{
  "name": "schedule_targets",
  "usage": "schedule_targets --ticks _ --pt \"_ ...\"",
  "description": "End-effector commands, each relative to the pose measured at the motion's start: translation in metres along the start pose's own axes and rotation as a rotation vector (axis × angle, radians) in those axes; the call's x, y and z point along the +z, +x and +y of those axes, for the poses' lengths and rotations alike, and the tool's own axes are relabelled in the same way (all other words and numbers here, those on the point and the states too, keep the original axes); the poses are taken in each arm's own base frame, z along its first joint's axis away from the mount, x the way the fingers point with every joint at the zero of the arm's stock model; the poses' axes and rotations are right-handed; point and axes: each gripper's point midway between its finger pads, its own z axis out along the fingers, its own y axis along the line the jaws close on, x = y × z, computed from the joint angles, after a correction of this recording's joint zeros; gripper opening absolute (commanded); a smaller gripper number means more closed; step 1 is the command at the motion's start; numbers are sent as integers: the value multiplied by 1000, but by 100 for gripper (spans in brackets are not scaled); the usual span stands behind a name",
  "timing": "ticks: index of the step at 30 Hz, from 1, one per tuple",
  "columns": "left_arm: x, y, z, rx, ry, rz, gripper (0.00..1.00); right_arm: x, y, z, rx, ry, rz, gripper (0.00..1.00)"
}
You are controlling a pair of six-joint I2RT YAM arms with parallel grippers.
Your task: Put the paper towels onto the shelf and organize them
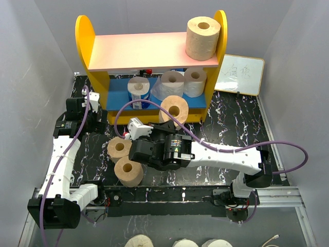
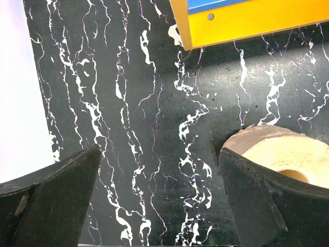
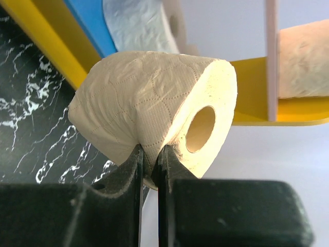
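Observation:
The held roll goes up and outward with my right gripper next, to the bare pink board (image 1: 168, 48) beside the tan roll, and my right gripper releases it there.
The shelf (image 1: 85, 38) has a tan roll (image 1: 203, 37) at the right end of its pink top board. On the blue lower board stand a blue-wrapped white roll (image 1: 139, 88) and two white rolls (image 1: 172, 84) (image 1: 195, 81). My right gripper (image 3: 149, 154) is shut on the wall of a tan roll (image 3: 154, 108), pinching it and holding it in front of the shelf's lower tier (image 1: 174, 110). Two more tan rolls (image 1: 120, 149) (image 1: 128, 172) lie on the table. My left gripper (image 2: 159, 200) is open and empty above the table. One tan roll (image 2: 288, 154) sits just beyond its right finger (image 2: 267, 200).
A small whiteboard (image 1: 240, 73) leans against the wall to the right of the shelf. The shelf's yellow front corner (image 2: 247, 20) is ahead of the left gripper. Grey walls close in both sides. Several rolls (image 1: 139, 241) show at the frame's bottom edge, below the table.

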Motion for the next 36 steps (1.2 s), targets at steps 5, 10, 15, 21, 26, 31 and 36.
schedule_targets --ticks 5,10,15,21,26,31,36 --pt "-9 -8 3 -15 -7 -21 99 -37 -44 -73 42 216 -95 0" --pt "-9 -4 2 -14 -8 -23 99 -47 -55 -103 136 273 -153 0" --pt "-8 -2 -1 -13 5 -23 99 -55 -61 -137 214 306 -208 0" --pt "-10 -5 -3 -18 22 -33 99 -39 -75 -168 249 355 -224 0" --pt "-11 -6 -4 -22 25 -38 99 -24 -85 -198 279 395 -238 0" --pt "-11 -7 -4 -21 28 -44 99 -8 -92 -217 283 420 -257 0" --pt "-10 -8 -5 -20 31 -47 99 20 -99 -223 258 433 -247 0"
